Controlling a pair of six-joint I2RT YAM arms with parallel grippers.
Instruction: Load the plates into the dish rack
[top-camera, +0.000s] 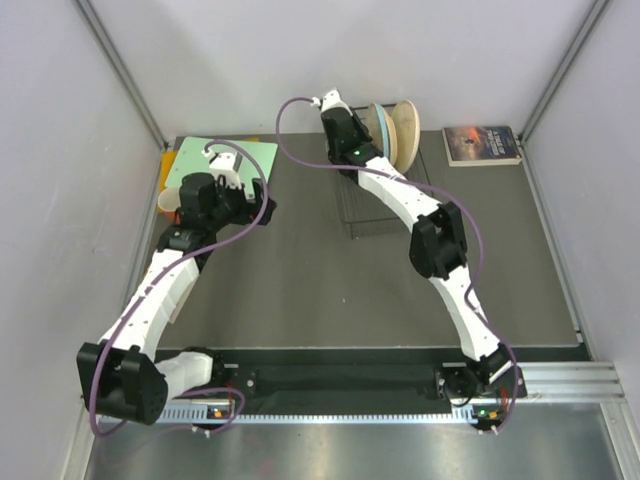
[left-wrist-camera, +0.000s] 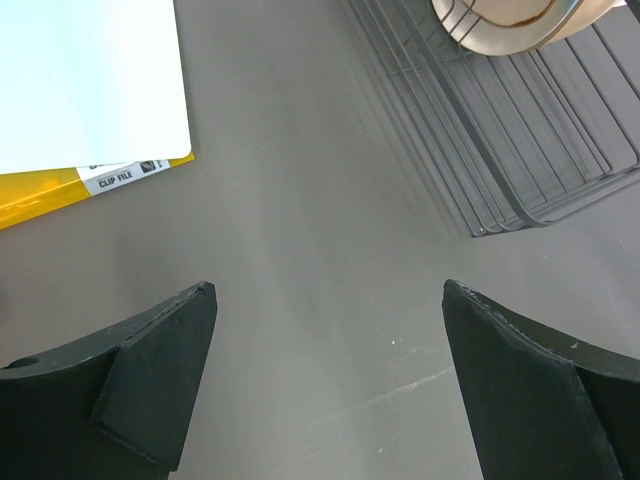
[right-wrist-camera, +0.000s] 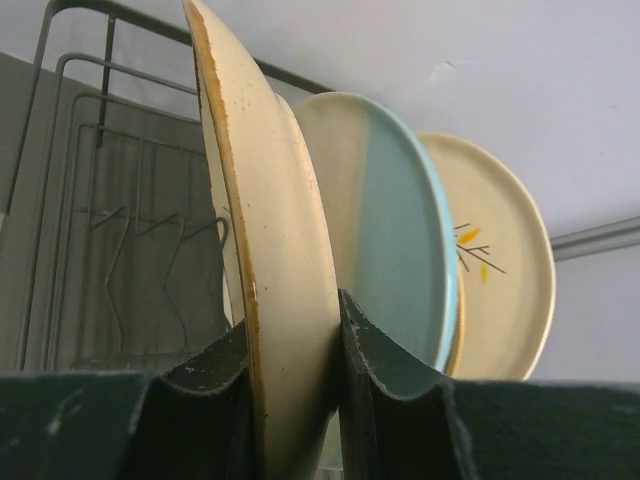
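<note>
My right gripper has the plain cream plate on edge, so it should move down and slightly toward the light blue plate, seat it in the rack's wires, then release.
My right gripper is shut on the rim of the plain cream plate, which stands on edge at the dish rack's black wires. Behind it stand the light blue plate and a peach-tan patterned plate. From above, the right gripper is at the rack's far end, beside the blue plate and the peach-tan plate. My left gripper is open and empty over bare table, left of the rack; it also shows from above. The fourth plate is not clearly in view.
A green folder on a yellow one lies at the back left. A book lies at the back right. A pale round edge shows beside the left arm. White walls close in the table.
</note>
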